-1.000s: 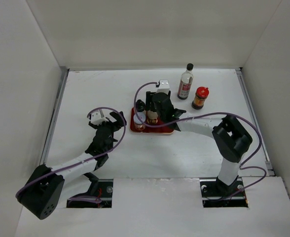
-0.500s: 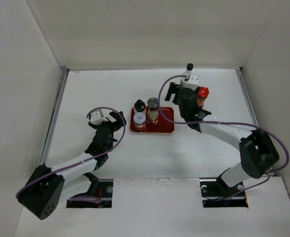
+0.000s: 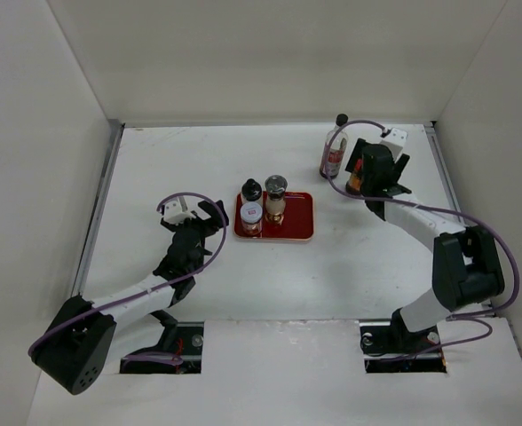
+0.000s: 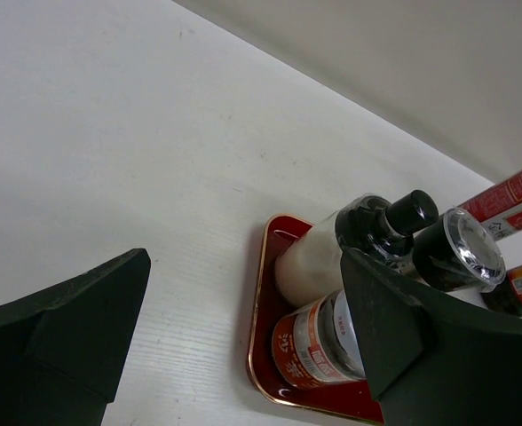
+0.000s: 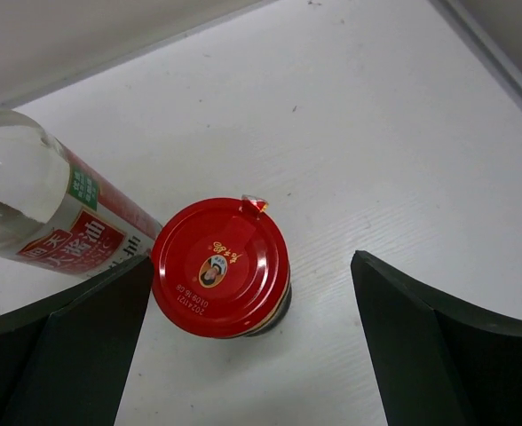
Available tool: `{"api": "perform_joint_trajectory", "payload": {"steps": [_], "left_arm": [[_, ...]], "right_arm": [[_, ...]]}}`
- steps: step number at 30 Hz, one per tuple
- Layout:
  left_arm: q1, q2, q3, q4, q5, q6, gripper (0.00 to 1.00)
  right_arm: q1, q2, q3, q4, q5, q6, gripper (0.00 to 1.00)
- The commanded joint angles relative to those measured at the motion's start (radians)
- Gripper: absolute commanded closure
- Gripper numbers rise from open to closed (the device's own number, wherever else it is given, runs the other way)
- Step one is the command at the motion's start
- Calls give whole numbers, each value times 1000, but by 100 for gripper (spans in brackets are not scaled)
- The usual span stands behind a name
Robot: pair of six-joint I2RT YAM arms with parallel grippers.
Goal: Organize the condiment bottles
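Note:
The red-capped orange jar (image 3: 356,175) (image 5: 221,266) is below the open fingers of my right gripper, off-center to the left in the wrist view. My right gripper should lower around it next; it's too early to close its fingers.
The red-capped orange jar (image 5: 221,266) stands on the table between the open fingers of my right gripper (image 5: 252,328), nearer the left finger (image 5: 66,346). In the top view the right gripper (image 3: 370,173) covers most of this jar (image 3: 356,175). The tall clear black-capped bottle (image 3: 335,146) with a red label (image 5: 66,235) stands just left of the jar. The short black-capped bottle (image 3: 252,189), white-lidded jar (image 3: 251,213) and grey-capped shaker (image 3: 276,188) stand on the red tray (image 3: 298,222). My left gripper (image 3: 203,222) is open and empty, left of the tray.
In the left wrist view the tray's gold rim (image 4: 259,355) lies between the open fingers, with the white-lidded jar (image 4: 323,342) and the black-capped bottle (image 4: 394,222) nearest. White walls enclose the table on three sides. A metal rail (image 3: 452,204) runs along the right edge.
My right arm has swung from the tray to the back right and now hangs over the red-capped jar. The grey-capped shaker stays on the tray. The left arm has not moved.

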Motion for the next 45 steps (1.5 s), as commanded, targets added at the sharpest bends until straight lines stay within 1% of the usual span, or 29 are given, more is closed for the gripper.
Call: {"api": "perform_joint_trajectory", "payload": {"steps": [1,7,12,13,15,17,18,20,22,25,28,31,35,39,43,45], "left_arm": [[4,-2,-1,40,11,-14,11],[3,8,3,40,11,-14,11],[4,19,3,45,11,-14,11],[4,16,5,41,11,-14,11],[-2,8,2,46,11,-14,11],[4,16,2,48,11,-14,11],[7,19,3,46,11,-14,11],[3,15,3,41,11,-14,11],[0,10,2,49,11,-14,11],[9,19,2,45,11,-14,11],[0,13,2,49,11,-15,11],[9,27,3,46,11,-15,11],[1,13,2,51,11,-15,11],[9,12,2,41,11,-15,11],[13,8,-1,43,11,-15,11],[10,8,0,41,12,-15,11]], "right_arm": [[-20,7,58,-5,-116,18,0],[-31,53,69,9,-162,18,0],[-38,99,96,2,-171,17,1],[-38,105,98,6,-166,15,7],[-41,110,98,12,-157,15,16],[-41,107,98,12,-151,18,32],[-40,99,98,14,-144,21,38],[-32,59,70,47,-117,18,44],[11,4,37,75,-88,8,47],[89,-62,20,69,-84,0,48],[175,-90,23,74,-85,-3,48],[250,-78,42,80,-99,-3,47],[333,-18,79,126,-133,-5,47],[359,59,130,132,-137,-9,47],[368,97,147,129,-139,-12,46],[368,110,148,123,-139,-12,44]]}}
